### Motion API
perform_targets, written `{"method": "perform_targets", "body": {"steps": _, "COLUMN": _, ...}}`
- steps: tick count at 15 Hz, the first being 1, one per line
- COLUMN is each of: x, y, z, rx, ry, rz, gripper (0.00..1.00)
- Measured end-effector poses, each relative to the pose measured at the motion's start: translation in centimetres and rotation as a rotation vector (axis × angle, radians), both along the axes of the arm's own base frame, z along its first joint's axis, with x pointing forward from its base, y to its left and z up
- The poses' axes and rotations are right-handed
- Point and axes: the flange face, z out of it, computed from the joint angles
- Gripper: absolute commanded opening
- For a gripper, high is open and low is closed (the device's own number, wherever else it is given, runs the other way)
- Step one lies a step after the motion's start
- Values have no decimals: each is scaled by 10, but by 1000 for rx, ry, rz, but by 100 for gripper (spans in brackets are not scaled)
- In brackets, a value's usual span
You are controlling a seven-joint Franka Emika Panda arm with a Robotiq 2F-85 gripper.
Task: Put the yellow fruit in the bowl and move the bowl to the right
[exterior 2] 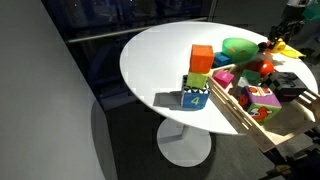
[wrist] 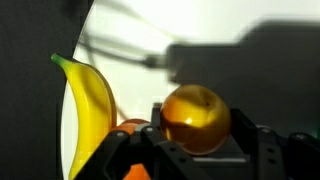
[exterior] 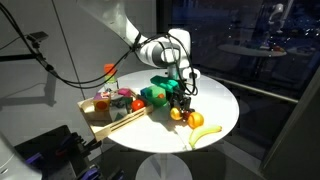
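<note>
The yellow fruit goes up away from the banana and over the green bowl [exterior: 156, 93] next, since the fruit is low and outside the bowl's rim.
My gripper [wrist: 198, 140] is shut on the small round yellow fruit [wrist: 197, 117], one finger on each side of it. In an exterior view the gripper [exterior: 179, 104] holds the fruit [exterior: 176, 114] low at the table, near the table's middle. The green bowl [exterior: 164, 82] sits just behind the gripper, and it also shows in an exterior view [exterior 2: 238, 47]. I cannot tell whether the fruit touches the table.
A long banana [wrist: 88, 105] lies beside the gripper, with a round orange fruit [wrist: 130, 127] between them; both show in an exterior view, banana [exterior: 205, 133] and orange [exterior: 196, 120]. A wooden tray [exterior: 112, 122] of coloured blocks stands at the table's edge. Stacked blocks [exterior 2: 199, 78] stand nearby.
</note>
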Motion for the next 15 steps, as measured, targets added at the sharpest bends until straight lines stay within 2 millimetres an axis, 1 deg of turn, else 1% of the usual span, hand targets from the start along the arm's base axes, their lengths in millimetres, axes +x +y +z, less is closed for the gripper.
{"method": "perform_targets", "body": {"steps": 5, "x": 1, "y": 12, "z": 47, "rx": 4, "ry": -29, "rz": 12, "gripper": 44}}
{"method": "perform_targets", "body": {"steps": 8, "x": 4, "y": 26, "z": 68, "rx": 5, "ry": -57, "rz": 25, "gripper": 44}}
{"method": "perform_targets", "body": {"steps": 11, "x": 8, "y": 46, "z": 81, "rx": 6, "ry": -80, "rz": 36, "gripper": 44}}
{"method": "perform_targets", "body": {"steps": 15, "x": 15, "y": 81, "z": 85, "rx": 10, "ry": -94, "rz": 39, "gripper": 44}}
